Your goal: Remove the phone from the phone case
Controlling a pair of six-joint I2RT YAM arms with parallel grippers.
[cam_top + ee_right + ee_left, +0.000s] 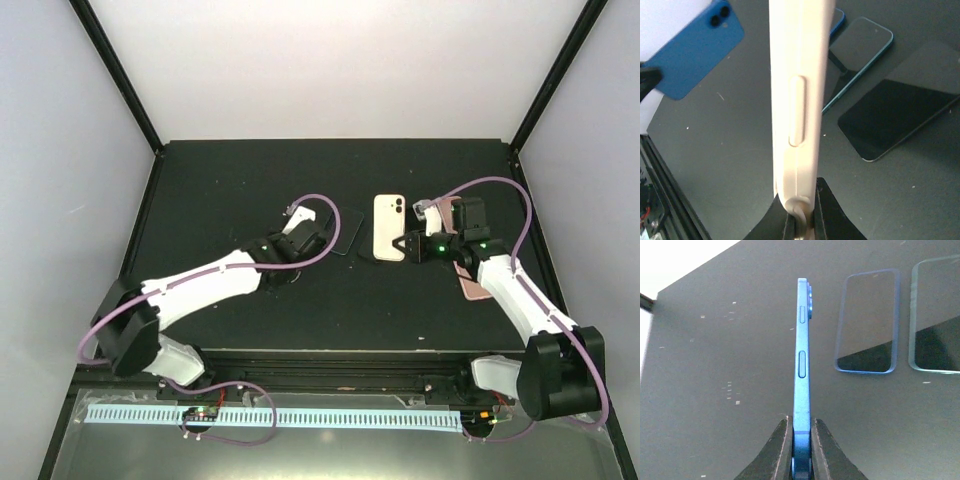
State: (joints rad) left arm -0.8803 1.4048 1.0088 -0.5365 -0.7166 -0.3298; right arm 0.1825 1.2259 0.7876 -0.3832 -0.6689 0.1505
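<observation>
My left gripper moves down toward the bare table beside the blue-rimmed phone next and opens, because the blue phone is already apart from the cream case (388, 228).
My left gripper (325, 240) (801, 440) is shut on the lower end of a blue phone (802, 365). The left wrist view shows the phone edge-on, side buttons toward me, held above the black table. It appears dark in the top view (347, 233), and the right wrist view shows its blue back (695, 55). My right gripper (405, 245) (802, 215) is shut on the end of a cream phone case (388, 228) (797, 100), held edge-on just right of the phone. Phone and case are apart.
Other phones lie screen-up on the black table (250, 180) below the case: a blue-rimmed one (867, 322), a teal-rimmed one (937, 315) (860, 55) and a dark one (900, 120). A pink phone (470, 283) lies under my right arm. Black frame posts stand at the table's back corners.
</observation>
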